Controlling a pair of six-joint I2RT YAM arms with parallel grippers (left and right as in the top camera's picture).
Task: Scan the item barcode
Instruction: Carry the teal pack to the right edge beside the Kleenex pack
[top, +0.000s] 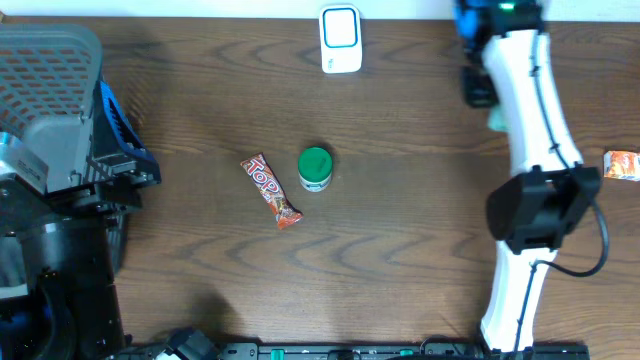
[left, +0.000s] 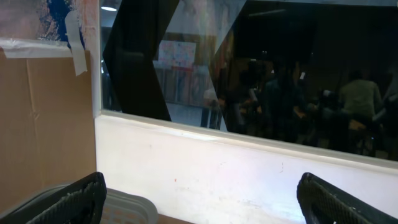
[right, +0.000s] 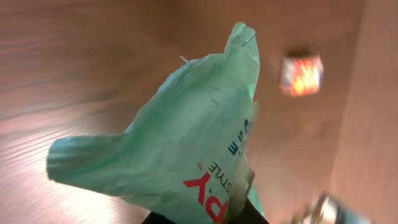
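Observation:
My right gripper swings to the right in the overhead view next, over that open spot (top: 602, 122) (right: 272, 55), since bare table lies beside the small orange packet.
My right gripper (right: 205, 219) is shut on a pale green plastic packet (right: 180, 149) with red and blue print, held above the wooden table. From overhead that packet (top: 497, 118) shows as a green patch beside the right gripper (top: 480, 88) at the back right. The white barcode scanner (top: 340, 40) stands at the back centre, well left of the packet. My left gripper (left: 202, 208) is open and empty, its fingers (left: 68, 200) far apart, facing a white wall and a dark window.
A red candy bar (top: 271, 190) and a green-lidded jar (top: 315, 169) lie mid-table. A small orange packet (top: 622, 165) sits at the right edge, blurred in the right wrist view (right: 301, 74). A grey basket (top: 50, 60) stands back left, beside the left arm.

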